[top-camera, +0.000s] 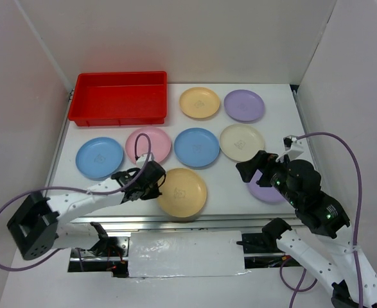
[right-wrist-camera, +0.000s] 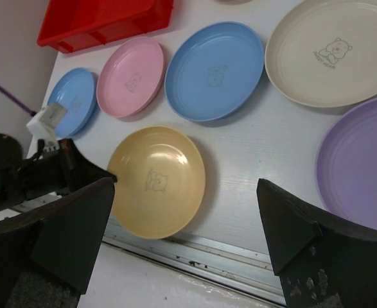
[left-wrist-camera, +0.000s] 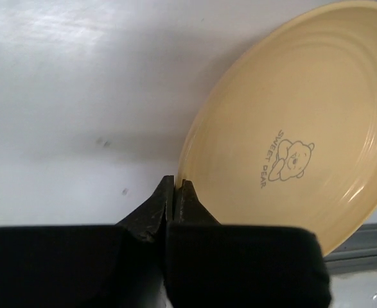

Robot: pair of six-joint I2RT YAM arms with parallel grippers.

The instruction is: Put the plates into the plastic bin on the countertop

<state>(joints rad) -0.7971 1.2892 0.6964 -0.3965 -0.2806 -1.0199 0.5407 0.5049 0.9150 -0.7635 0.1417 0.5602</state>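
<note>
The red plastic bin is empty, so my left gripper needs to lift the yellow plate next, carry it outward over the red plastic bin, lower it inside and release it.
The red plastic bin stands empty at the back left of the white countertop. Several pastel plates lie flat in front of it and to its right. My left gripper is shut on the left rim of the front yellow plate. In the left wrist view its jaws pinch that plate's edge. My right gripper is open and empty. It hovers over the gap between the yellow plate and a purple plate; its fingers stand wide apart.
Other plates: blue, pink, blue, cream, yellow, purple. A purple plate lies partly under the right arm. The metal rail runs along the front edge. White walls enclose the sides.
</note>
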